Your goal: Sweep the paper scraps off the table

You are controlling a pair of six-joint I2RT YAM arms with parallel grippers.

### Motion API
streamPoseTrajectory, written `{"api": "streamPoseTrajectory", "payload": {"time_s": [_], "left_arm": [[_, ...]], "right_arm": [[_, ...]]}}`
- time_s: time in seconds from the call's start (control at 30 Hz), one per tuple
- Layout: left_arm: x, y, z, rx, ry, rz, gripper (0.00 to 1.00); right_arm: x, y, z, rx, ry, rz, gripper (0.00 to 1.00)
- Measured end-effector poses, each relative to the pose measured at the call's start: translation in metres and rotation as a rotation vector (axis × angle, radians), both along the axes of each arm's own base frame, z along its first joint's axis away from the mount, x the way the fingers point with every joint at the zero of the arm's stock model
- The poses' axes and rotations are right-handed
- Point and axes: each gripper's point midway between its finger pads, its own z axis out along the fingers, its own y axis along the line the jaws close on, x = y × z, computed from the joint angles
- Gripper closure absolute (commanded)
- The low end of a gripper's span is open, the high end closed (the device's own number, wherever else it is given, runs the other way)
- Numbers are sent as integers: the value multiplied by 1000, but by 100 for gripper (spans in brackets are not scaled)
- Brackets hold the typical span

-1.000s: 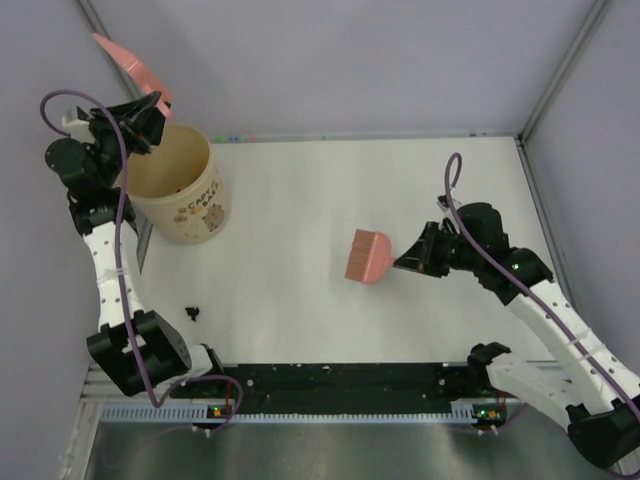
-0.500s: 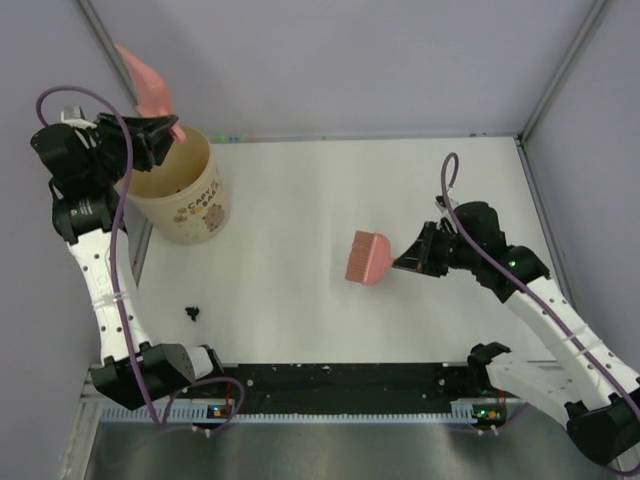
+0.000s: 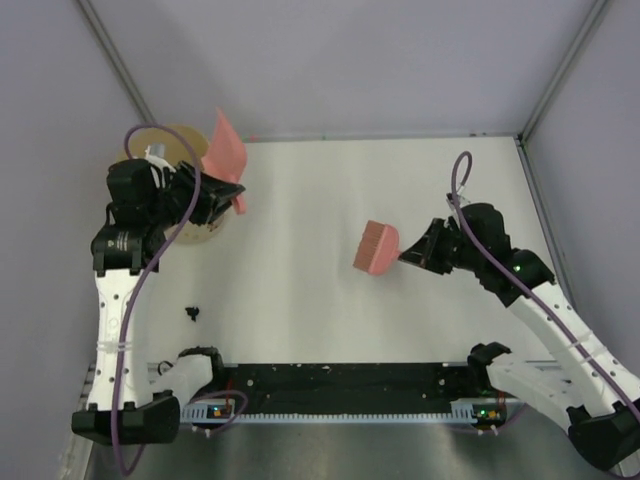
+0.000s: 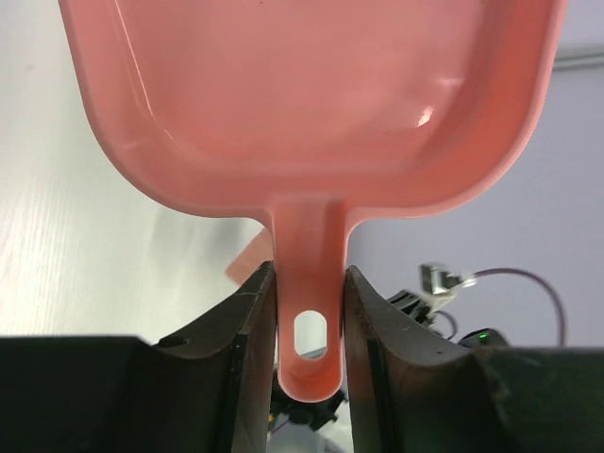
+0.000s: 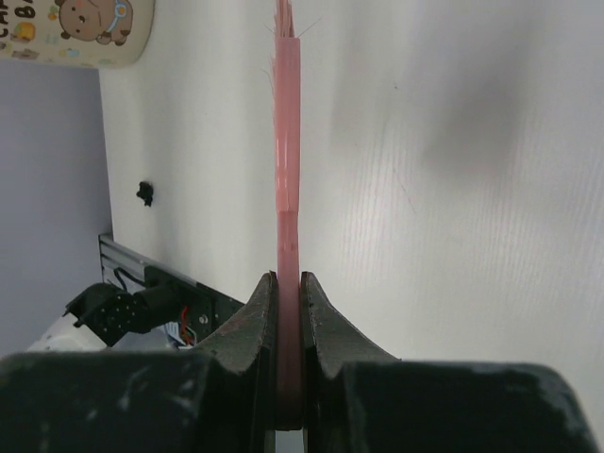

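Observation:
My left gripper moves back from the bin and down next, levelling the tilted dustpan, then releases it on the bare tabletop [image 3: 269, 295] beside the scrap, since the pan looks empty.
One black paper scrap [image 3: 192, 313] lies on the white table [image 3: 300, 310] near the front left; the right wrist view shows this scrap [image 5: 143, 192] too. My left gripper [image 3: 236, 196] is shut on the handle of a pink dustpan [image 3: 226, 153], which is tilted up in the air beside the bin. In the left wrist view the dustpan [image 4: 311, 104] looks empty, its handle clamped in the left gripper [image 4: 310, 276]. My right gripper [image 3: 408, 256] is shut on a pink brush [image 3: 376, 248] over the middle right of the table. The brush [image 5: 287, 142] shows edge-on in the right gripper [image 5: 287, 279].
A beige bin with a bear print [image 3: 168, 142] stands at the back left, partly behind my left arm; its lower edge [image 5: 80, 28] shows in the right wrist view. A black strip [image 3: 330, 385] runs along the table's near edge. Grey-lilac walls enclose the table.
My left arm has swung the dustpan from above the bin at the back left corner to the bin's right side, over the table. The brush has shifted slightly farther back.

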Motion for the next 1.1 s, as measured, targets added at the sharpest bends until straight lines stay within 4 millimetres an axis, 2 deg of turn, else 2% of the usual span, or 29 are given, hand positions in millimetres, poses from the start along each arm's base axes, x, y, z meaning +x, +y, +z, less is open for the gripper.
{"api": "streamPoseTrajectory", "payload": {"time_s": [0.2,0.33,0.5,0.73,0.93,1.1], "left_arm": [[-27,-34,-62,133,134,-127,100],[-45,-41,-109,237,244,-194,100],[-65,-38,-159,352,357,-243,100],[-88,-22,-220,483,499,-289,100],[-104,-17,-261,570,616,-357,100],[-114,-16,-284,640,679,-406,100]], "right_arm": [[2,-13,9,30,-53,-109,100],[2,-22,2,42,-57,-184,100],[-1,-35,-12,58,-41,-283,100],[-9,-54,-39,120,-7,-443,100],[-16,-67,-62,179,28,-562,100],[-19,-78,-70,201,28,-637,100]]}}
